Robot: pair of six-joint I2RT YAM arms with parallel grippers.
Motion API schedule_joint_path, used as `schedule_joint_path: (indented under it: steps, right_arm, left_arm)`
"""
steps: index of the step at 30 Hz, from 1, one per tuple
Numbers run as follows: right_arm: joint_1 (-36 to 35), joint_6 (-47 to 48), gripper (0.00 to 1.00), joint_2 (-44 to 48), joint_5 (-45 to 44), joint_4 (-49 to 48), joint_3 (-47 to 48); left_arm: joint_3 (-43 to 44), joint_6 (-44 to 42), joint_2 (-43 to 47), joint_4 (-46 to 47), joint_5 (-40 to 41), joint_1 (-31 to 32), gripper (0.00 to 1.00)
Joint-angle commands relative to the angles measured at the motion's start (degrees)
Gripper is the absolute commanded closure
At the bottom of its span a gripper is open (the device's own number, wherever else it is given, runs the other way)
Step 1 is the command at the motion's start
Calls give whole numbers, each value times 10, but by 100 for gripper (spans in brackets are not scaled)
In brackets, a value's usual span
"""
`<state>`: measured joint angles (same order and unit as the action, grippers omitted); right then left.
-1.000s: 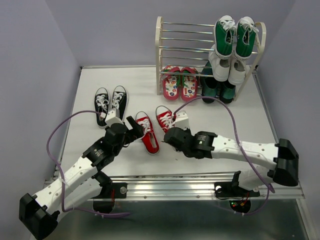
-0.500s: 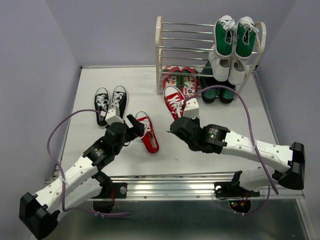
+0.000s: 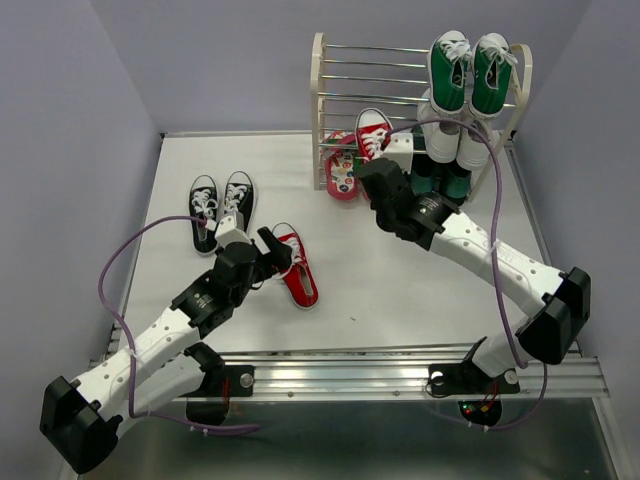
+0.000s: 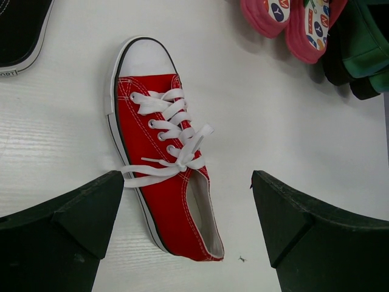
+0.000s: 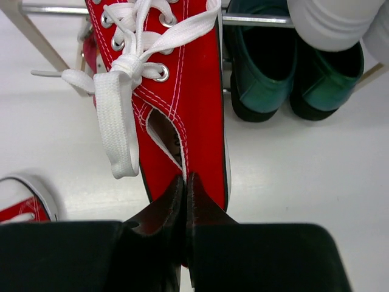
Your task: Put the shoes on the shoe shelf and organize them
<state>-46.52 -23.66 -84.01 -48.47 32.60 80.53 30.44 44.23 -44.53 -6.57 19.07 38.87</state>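
Observation:
My right gripper will next take the red sneaker outward onto the middle-level rods next to the white sneakers and let go of it there, because that stretch is empty.
My right gripper (image 3: 376, 162) (image 5: 184, 182) is shut on the heel rim of a red canvas sneaker (image 3: 372, 130) (image 5: 185, 91) and holds it in the air, toe toward the rods of the shoe shelf (image 3: 319, 95), above the pink-red flip-flops (image 3: 341, 168). The second red sneaker (image 3: 296, 268) (image 4: 161, 152) lies on the table. My left gripper (image 3: 277, 253) (image 4: 187, 179) is open, with its fingers on either side of that shoe's heel, not touching it. The black sneaker pair (image 3: 222, 203) stands on the table to the left.
Green sneakers (image 3: 468, 72) stand on the shelf's top tier at the right, white sneakers (image 3: 452, 135) below them, and dark green shoes (image 3: 440, 182) (image 5: 261, 79) at the bottom right. Purple cables loop over both arms. Grey walls enclose the table (image 3: 420, 270).
My right arm has lifted the red sneaker from the table in front of the shelf and carried it up and back to the shelf's left half. The left arm has barely moved.

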Motion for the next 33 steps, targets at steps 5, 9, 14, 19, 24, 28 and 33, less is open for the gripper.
schedule_joint_path:
  steps: [5, 9, 14, 19, 24, 28, 33]
  right_arm:
    - [85, 55, 99, -59, 48, -116, 109]
    - [105, 57, 99, -95, 56, -128, 150]
    - [124, 66, 99, -155, 53, -134, 214]
    - [138, 73, 99, -200, 42, -136, 265]
    - [171, 49, 99, -221, 60, -137, 281]
    - [176, 46, 99, -229, 74, -136, 306]
    - [181, 49, 99, -243, 78, -136, 328]
  left_arm:
    - [32, -13, -3, 28, 9, -3, 1]
    - [31, -11, 4, 26, 18, -3, 1]
    - [30, -8, 9, 22, 25, -3, 1]
    - [29, -9, 9, 19, 27, -3, 1]
    - [31, -7, 13, 11, 36, -3, 1]
    - [31, -9, 16, 13, 40, -3, 1]
    - [40, -11, 9, 9, 45, -3, 1]
